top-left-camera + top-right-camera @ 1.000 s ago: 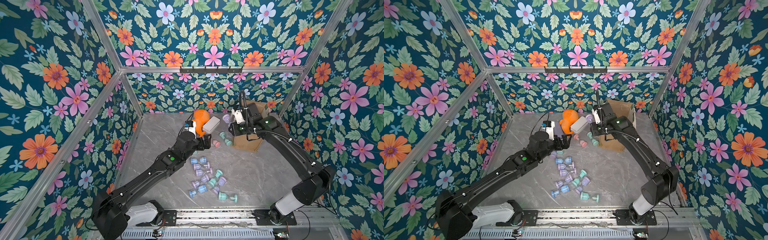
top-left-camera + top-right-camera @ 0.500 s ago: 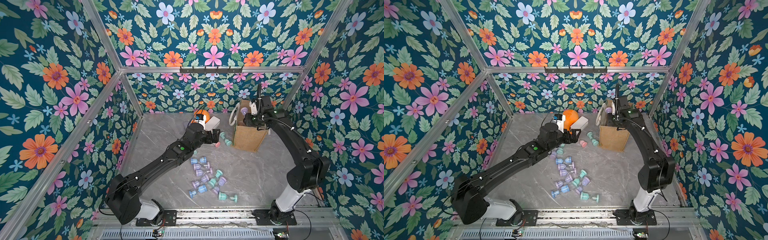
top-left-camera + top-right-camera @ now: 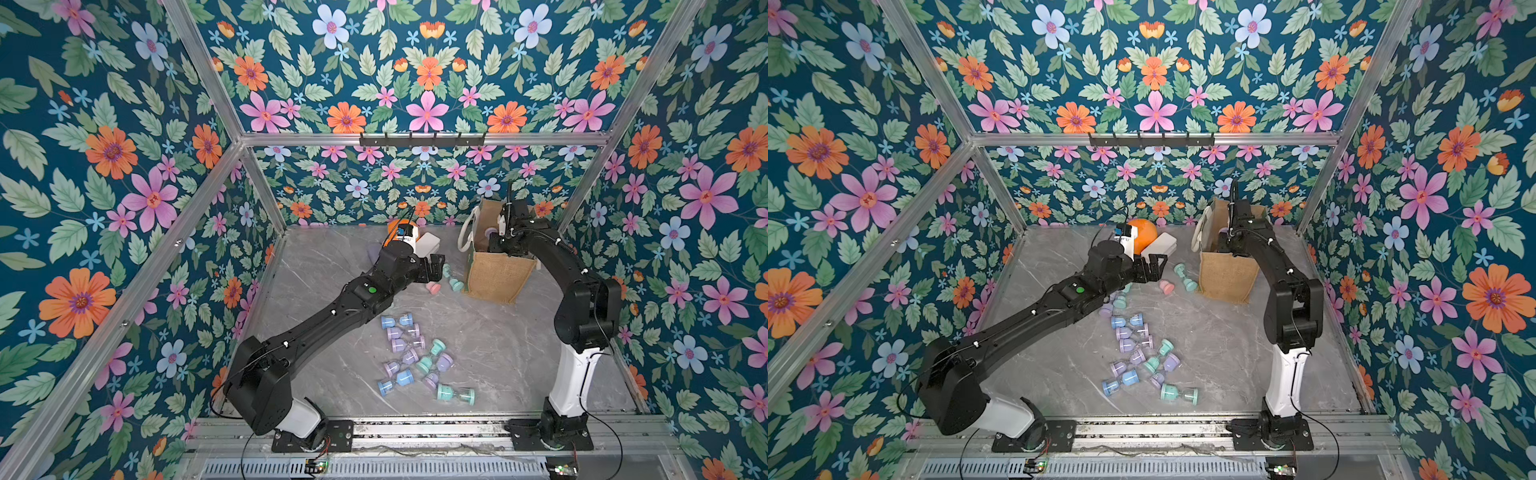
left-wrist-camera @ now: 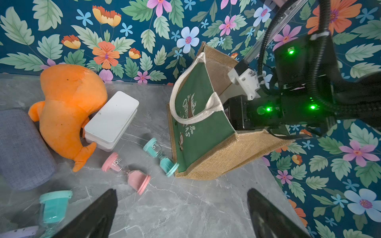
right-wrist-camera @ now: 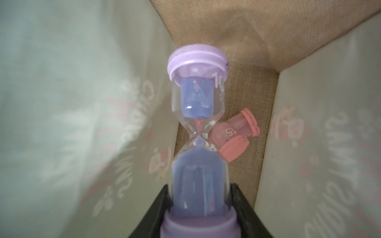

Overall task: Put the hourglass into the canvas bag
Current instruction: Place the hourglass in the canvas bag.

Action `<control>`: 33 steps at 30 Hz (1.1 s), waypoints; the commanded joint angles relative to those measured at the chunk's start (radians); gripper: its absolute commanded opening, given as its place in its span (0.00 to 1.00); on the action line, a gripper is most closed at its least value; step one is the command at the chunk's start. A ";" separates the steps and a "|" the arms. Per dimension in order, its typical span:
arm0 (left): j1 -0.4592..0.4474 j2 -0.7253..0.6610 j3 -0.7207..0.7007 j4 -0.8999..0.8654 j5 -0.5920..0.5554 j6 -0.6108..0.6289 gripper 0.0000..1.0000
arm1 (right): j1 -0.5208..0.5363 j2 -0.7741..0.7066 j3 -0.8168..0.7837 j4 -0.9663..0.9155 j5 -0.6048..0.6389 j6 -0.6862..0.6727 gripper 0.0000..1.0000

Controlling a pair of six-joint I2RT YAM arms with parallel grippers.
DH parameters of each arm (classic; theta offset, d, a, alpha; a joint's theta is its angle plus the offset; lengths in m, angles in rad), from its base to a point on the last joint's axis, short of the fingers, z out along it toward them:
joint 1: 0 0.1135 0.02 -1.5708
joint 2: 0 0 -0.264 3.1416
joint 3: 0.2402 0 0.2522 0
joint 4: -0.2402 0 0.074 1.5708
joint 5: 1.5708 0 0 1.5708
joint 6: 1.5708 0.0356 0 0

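Note:
I will next lower my right gripper a little, as it is already between the bag's sides with the purple hourglass, and let go of the purple hourglass's lower bulb, because the woven bottom of the bag is below.
The canvas bag stands open at the back right of the table. My right gripper reaches down inside it, shut on the lower bulb of a purple hourglass. A pink hourglass lies on the bag's floor beneath. My left gripper hangs open and empty over the table just left of the bag. A pink hourglass and a teal hourglass lie in front of it, the teal one against the bag's foot.
A pile of several pastel hourglasses lies mid-table. An orange plush, a white box and a grey cushion sit by the back wall. Another teal hourglass lies near my left fingers.
My right gripper carried the purple hourglass from left of the bag over its rim and down inside. My left arm stretched toward the back, closer to the bag.

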 commanded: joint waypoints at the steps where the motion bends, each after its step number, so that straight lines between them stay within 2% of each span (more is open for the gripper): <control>1: -0.001 0.004 0.004 0.022 -0.011 0.014 1.00 | -0.005 0.026 -0.008 0.052 0.016 -0.005 0.40; 14: 0.001 0.012 0.006 0.033 -0.014 0.005 1.00 | -0.005 0.092 -0.073 0.097 0.021 0.004 0.42; 19: 0.001 0.013 0.006 0.032 -0.009 0.005 1.00 | -0.004 0.085 -0.083 0.097 0.022 0.007 0.47; 26: 0.002 0.012 0.004 0.033 -0.015 0.005 1.00 | -0.005 0.055 -0.086 0.088 0.034 0.007 0.61; 33: 0.001 -0.003 -0.003 0.039 -0.026 -0.004 1.00 | -0.005 -0.015 -0.075 0.053 0.012 0.018 0.68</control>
